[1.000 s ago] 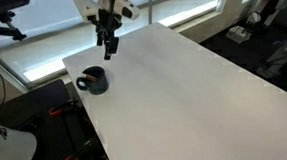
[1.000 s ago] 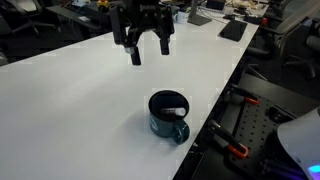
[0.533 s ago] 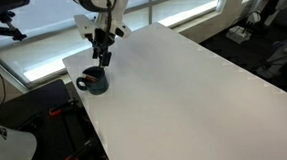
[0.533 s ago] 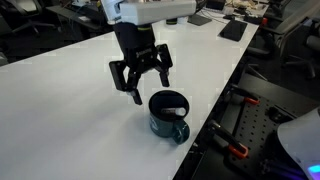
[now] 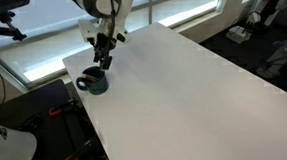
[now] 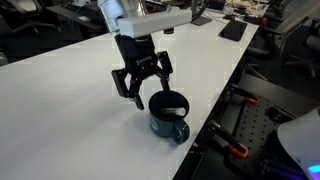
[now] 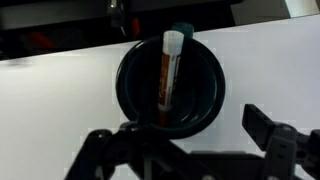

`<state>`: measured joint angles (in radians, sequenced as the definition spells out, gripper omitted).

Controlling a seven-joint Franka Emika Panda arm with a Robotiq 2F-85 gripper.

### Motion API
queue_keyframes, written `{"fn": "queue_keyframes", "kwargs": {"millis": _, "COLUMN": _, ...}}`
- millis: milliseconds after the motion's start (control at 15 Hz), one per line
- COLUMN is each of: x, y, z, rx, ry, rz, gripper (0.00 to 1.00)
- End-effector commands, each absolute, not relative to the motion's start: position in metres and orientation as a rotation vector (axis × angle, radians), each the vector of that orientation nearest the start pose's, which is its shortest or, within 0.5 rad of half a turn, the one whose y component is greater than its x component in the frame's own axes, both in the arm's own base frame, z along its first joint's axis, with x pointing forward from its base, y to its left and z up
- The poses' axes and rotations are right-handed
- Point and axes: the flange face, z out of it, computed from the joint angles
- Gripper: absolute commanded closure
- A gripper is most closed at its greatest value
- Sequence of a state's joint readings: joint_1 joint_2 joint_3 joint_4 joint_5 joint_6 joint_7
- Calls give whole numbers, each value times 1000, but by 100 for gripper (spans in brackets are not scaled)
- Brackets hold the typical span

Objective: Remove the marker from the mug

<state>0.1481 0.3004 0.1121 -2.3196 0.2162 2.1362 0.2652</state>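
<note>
My gripper moves over the mug toward the top of the wrist view next. It lowers open fingers around the marker's white end (image 7: 172,44), because that end reaches the mug's rim.
The dark blue mug (image 6: 167,114) stands on the white table near its edge, its handle toward the camera; it also shows in an exterior view (image 5: 96,82) and the wrist view (image 7: 170,85). The marker (image 7: 168,72) leans inside the mug; here it looks red-brown with a white cap, and a pale tip shows in an exterior view (image 6: 176,109). My gripper (image 6: 142,92) hangs open just above and beside the mug's rim, its fingers (image 7: 185,150) spread below the mug in the wrist view. It holds nothing.
The white table (image 5: 194,87) stretches away from the mug; its edge (image 6: 205,125) runs close beside the mug. Dark equipment with red clamps (image 6: 240,130) sits below that edge. Office desks and chairs stand in the background.
My gripper has come down from above the table and moved toward the mug, now low beside its rim. The mug and marker have not moved.
</note>
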Motion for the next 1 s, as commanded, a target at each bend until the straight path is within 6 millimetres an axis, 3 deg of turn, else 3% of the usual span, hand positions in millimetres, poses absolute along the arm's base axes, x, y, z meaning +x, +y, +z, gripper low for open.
{"fn": "queue_keyframes", "kwargs": {"millis": 0, "x": 448, "y": 133, "z": 191, "rx": -2990, "ry": 269, "rz": 816, "gripper": 7}}
{"fn": "queue_keyframes", "kwargs": {"millis": 467, "x": 432, "y": 131, "z": 199, "rx": -2994, "ry": 210, "rz": 870, "gripper": 4}}
{"fn": "queue_keyframes", "kwargs": {"millis": 933, "x": 422, "y": 128, "z": 191, "rx": -2995, "ry": 179, "rz": 907, "gripper": 17}}
